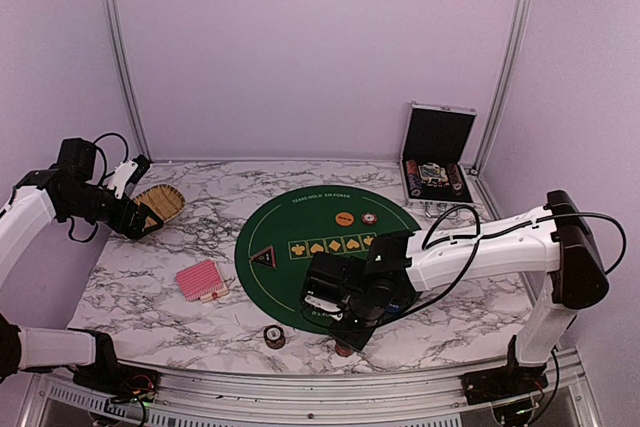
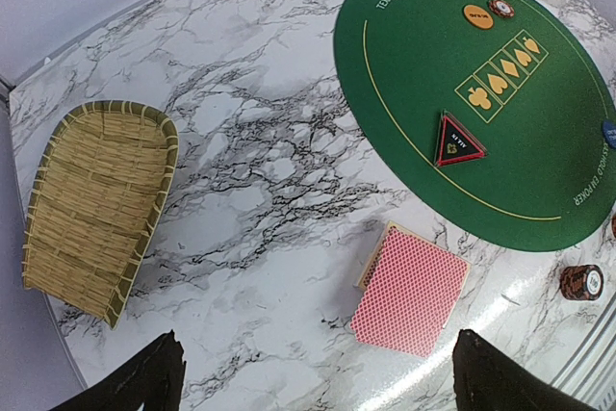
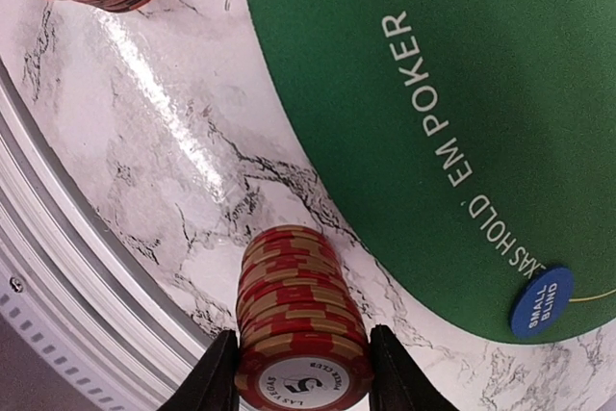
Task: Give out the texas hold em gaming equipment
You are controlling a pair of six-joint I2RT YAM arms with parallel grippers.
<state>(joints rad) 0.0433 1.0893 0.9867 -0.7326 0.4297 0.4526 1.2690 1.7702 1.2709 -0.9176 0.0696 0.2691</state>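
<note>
I will lift my right gripper first, then move it outward and lower it, to get its chips onto the mat, empty on the near side of the black triangle.
My right gripper is shut on a stack of red-and-tan poker chips that stands on the marble just off the green mat's near edge; in the top view this stack peeks out under the gripper. A second chip stack stands to its left. A blue disc lies on the mat edge. An orange disc, one chip and the black triangle lie on the mat. The pink-backed cards rest on the marble. My left gripper hovers open, high above them.
A woven straw basket lies at the table's far left, below my left arm. The open silver case stands at the back right corner. A metal rail runs along the near table edge beside the gripped stack.
</note>
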